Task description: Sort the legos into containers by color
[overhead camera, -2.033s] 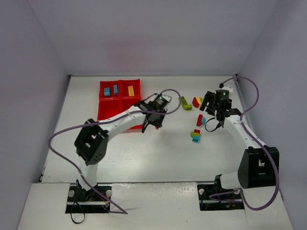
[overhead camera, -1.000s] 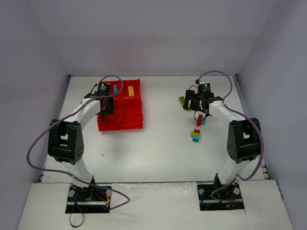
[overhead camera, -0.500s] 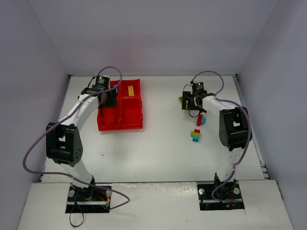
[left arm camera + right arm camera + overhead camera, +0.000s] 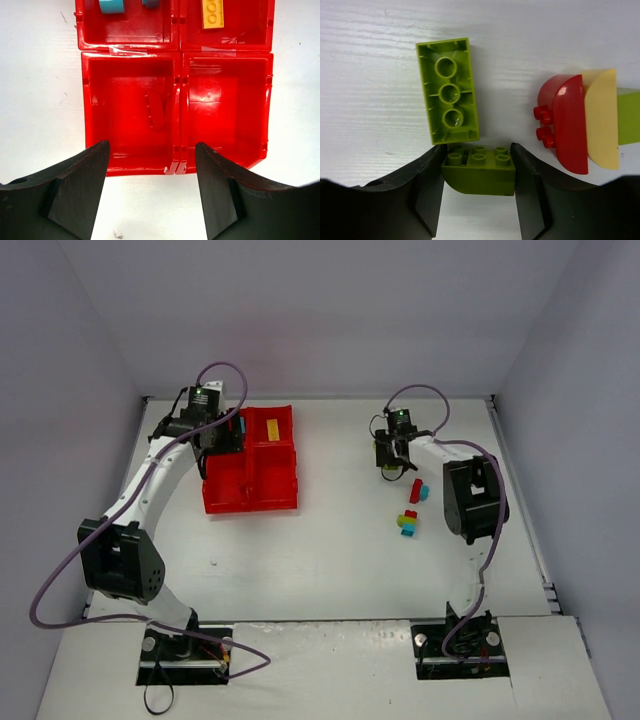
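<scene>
My right gripper rises next, moves left in the top view over that near container (image 4: 273,479) and releases the rounded green lego, as only one container is empty.
My right gripper (image 4: 478,150) is shut on a rounded green lego (image 4: 479,172), one finger against each side. A second green lego (image 4: 448,91) lies upside down just beyond it. To their right lies a red, yellow and green clump (image 4: 577,127). In the top view my right gripper (image 4: 390,462) is at the back right. The red tray (image 4: 176,167) has four containers: cyan legos (image 4: 111,5) back left, a yellow lego (image 4: 212,12) back right, a red lego (image 4: 156,111) near left. My left gripper (image 4: 151,150) hangs open above the tray's back left part with nothing in it.
Near my right gripper, more legos lie loose on the white table: a red one (image 4: 415,490), a cyan one (image 4: 424,493) and a mixed stack (image 4: 408,522). The tray (image 4: 250,503) sits at the back left. Grey walls close in the table.
My right gripper has closed on the rounded green lego. My left gripper has opened and drawn back-left over the tray.
</scene>
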